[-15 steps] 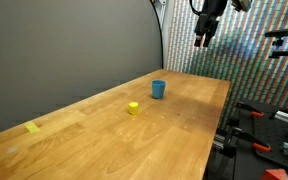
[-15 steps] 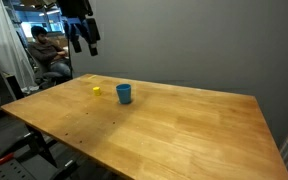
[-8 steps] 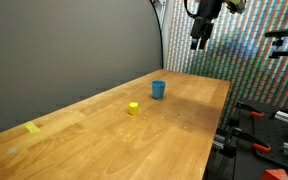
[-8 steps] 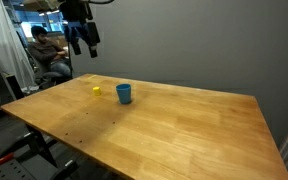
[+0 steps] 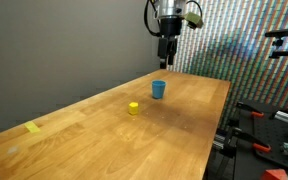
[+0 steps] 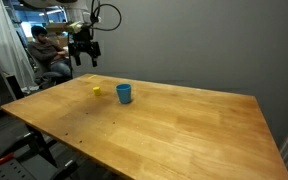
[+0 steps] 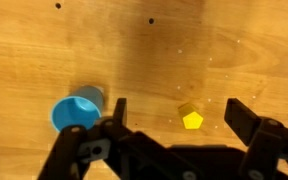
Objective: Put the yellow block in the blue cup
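Note:
The yellow block [image 5: 133, 108] [image 7: 191, 117] is far below my gripper, and the wrist view shows the block between its open fingers, so my gripper needs to go down next and close on it.
The yellow block [image 5: 133, 108] sits on the wooden table [image 5: 174, 130], a short way from the upright blue cup [image 5: 158, 89]. Both also show in an exterior view, block [image 6: 96, 90] and cup [image 6: 124, 94]. My gripper [image 5: 166, 58] hangs high above the table, near the cup, open and empty; it also shows in an exterior view [image 6: 84, 60]. In the wrist view the block [image 7: 191, 117] lies far below between the open fingers [image 7: 174, 118], and the cup [image 7: 76, 110] is to its left.
A flat pale-yellow patch [image 5: 33, 127] lies near one end of the table. A seated person [image 6: 46, 55] is behind the table. Red-handled tools and equipment [image 5: 269, 120] stand beside the table's edge. A grey wall backs the table.
The gripper has moved across to above the cup and block, and a little lower. Block and cup have not moved.

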`<state>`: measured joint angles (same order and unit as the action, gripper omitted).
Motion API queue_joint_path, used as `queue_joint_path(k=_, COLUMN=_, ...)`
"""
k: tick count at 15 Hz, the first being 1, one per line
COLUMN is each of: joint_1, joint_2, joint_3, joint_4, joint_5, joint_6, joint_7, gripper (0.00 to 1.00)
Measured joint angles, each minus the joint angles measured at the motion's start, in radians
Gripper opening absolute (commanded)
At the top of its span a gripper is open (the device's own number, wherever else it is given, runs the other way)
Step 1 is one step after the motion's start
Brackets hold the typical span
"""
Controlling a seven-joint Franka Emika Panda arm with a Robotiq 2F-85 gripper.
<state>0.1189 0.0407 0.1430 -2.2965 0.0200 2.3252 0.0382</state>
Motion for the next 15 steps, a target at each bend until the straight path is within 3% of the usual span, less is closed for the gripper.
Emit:
queue_joint_path(k=7, joint_1=0.05, joint_2=0.378, joint_3=0.015, joint_4=0.317, joint_5=-0.018, joint_6=-0.007, joint_7=-0.027, gripper=1.0)
queue_joint_path(k=15, joint_1=0.053, joint_2=0.656, joint_3=0.021, joint_4=0.579, joint_5=-0.016, joint_6=-0.09, joint_7=-0.103, gripper=1.0)
